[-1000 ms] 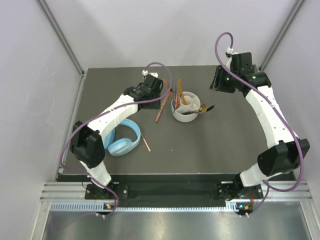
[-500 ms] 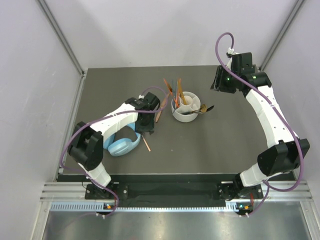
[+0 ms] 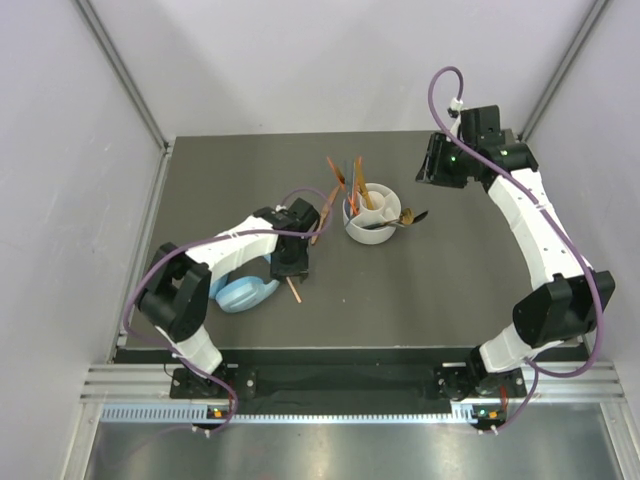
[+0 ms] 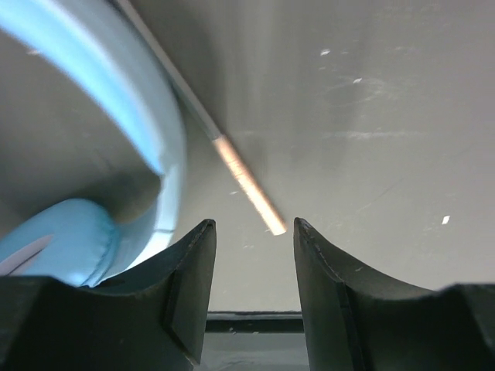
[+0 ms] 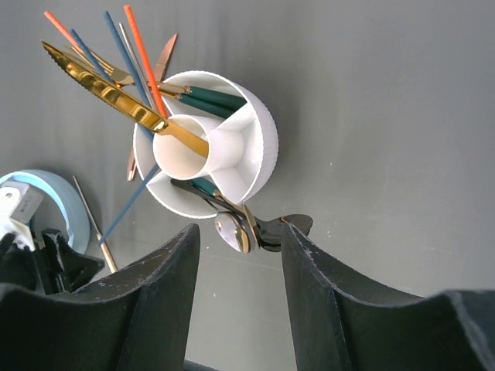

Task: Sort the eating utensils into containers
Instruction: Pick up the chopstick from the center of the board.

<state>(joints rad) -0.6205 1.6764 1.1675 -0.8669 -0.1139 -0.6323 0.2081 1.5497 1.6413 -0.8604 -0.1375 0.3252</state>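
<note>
The left gripper first lowers away from the headphones' band next, to reach the chopstick's copper end, which lies away from the headphones. Then it closes its fingers there.
The white round container point(image 3: 372, 226) point(image 5: 263, 131) holds orange and teal chopsticks point(image 5: 143, 58), a gold knife point(image 5: 100, 81) and spoons point(image 5: 236, 230) that hang over its rim. One loose copper-tipped chopstick point(image 3: 292, 289) point(image 4: 247, 185) lies on the table beside the headphones. My left gripper point(image 3: 293, 266) point(image 4: 250, 226) hangs open just above that chopstick's near end, nothing between its fingers. A bronze utensil point(image 3: 320, 224) lies left of the container. My right gripper point(image 3: 436, 166) point(image 5: 236, 232) hovers open and empty at the back right, looking down on the container.
Light blue headphones point(image 3: 245, 290) point(image 4: 147, 131) rest at the front left, close against the left gripper and the loose chopstick. The dark table point(image 3: 430, 290) ends in an edge at the front. Grey walls enclose the sides and back.
The left arm swung from the back, beside the container, toward the front and came down over the loose chopstick by the headphones. Its jaws widened a little. The right arm barely moved.
</note>
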